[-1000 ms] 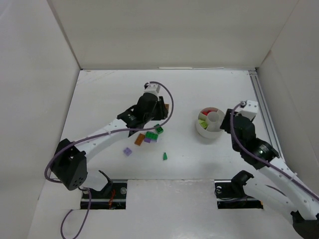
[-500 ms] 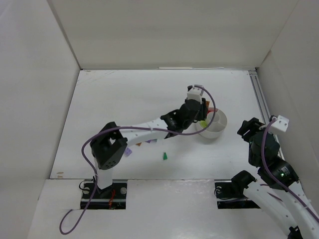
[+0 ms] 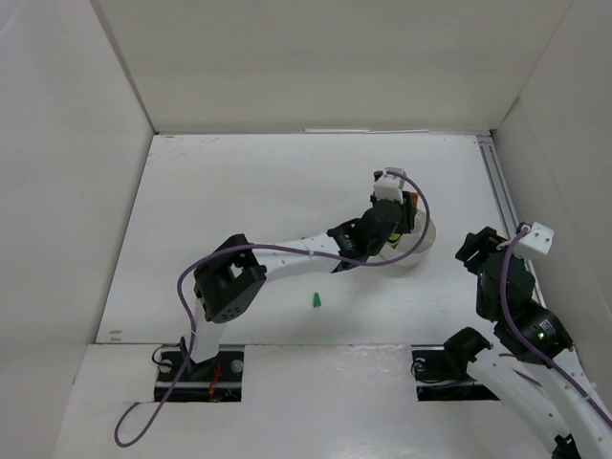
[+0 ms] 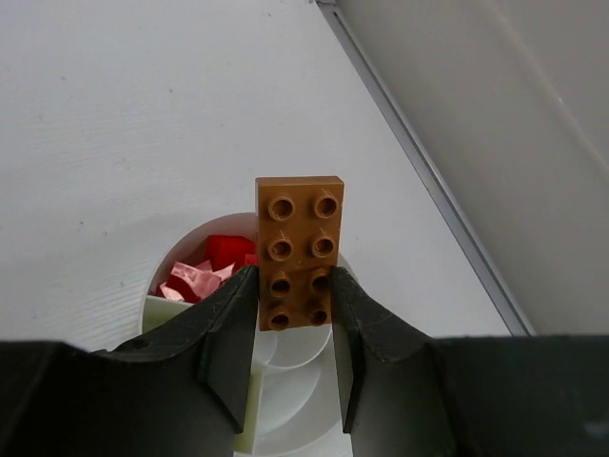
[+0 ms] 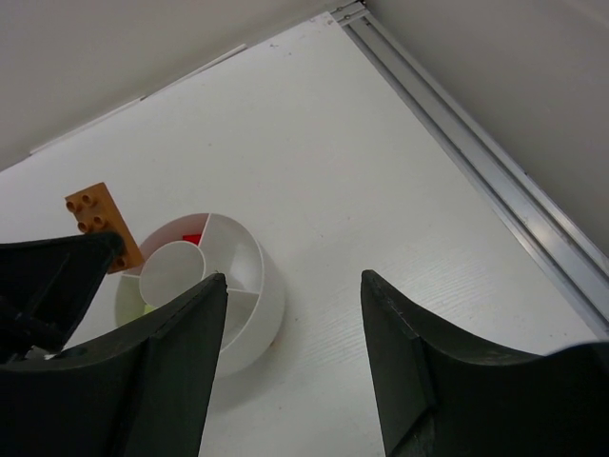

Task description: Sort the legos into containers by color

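Observation:
My left gripper lowers the orange-brown lego over the dish's round middle cup next.
My left gripper [image 3: 405, 212] hangs over the round white dish [image 3: 422, 251], shut on an orange-brown lego [image 4: 298, 249] held upright by its lower half. In the left wrist view the dish [image 4: 285, 390] lies right beneath it, with red legos [image 4: 214, 268] in one wedge. The right wrist view shows the same dish [image 5: 262, 305], the held lego [image 5: 103, 224] at its far rim and a red piece [image 5: 193, 239] inside. My right gripper [image 5: 295, 278] stands open and empty, to the right of the dish. One dark green lego [image 3: 315, 300] lies loose on the table.
The left arm stretches across the table's middle and hides the other loose bricks there. A metal rail [image 3: 504, 206] runs along the table's right edge by the side wall. White walls close off the back and both sides.
The left arm swung from the brick pile rightwards to over the dish with the orange-brown lego. The right arm drew back from the dish to the right, then held still.

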Controlling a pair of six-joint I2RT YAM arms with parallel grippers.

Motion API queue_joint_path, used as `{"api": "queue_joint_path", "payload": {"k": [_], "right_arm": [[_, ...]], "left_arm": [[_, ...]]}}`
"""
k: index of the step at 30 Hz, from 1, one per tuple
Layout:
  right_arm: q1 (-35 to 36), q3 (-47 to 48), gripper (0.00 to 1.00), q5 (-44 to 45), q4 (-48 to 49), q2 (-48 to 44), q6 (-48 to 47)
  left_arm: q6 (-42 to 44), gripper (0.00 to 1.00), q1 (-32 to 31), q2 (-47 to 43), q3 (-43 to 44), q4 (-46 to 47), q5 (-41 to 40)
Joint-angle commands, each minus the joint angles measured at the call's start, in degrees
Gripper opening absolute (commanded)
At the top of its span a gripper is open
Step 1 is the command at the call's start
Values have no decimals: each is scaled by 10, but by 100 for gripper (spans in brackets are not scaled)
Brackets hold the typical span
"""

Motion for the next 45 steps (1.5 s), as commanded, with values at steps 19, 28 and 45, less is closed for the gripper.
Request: {"api": "queue_joint_path", "payload": {"k": [19, 28, 45], "right_arm": [[-2, -9, 63, 14, 11, -25, 8], [-2, -14, 63, 14, 11, -25, 8], [-2, -14, 67, -15, 44, -4, -33]], "left_arm": [[-10, 8, -5, 75, 52, 47, -39], [-3, 33, -22, 64, 42, 47, -69], [-21, 74, -22, -100, -50, 26, -81]]}}
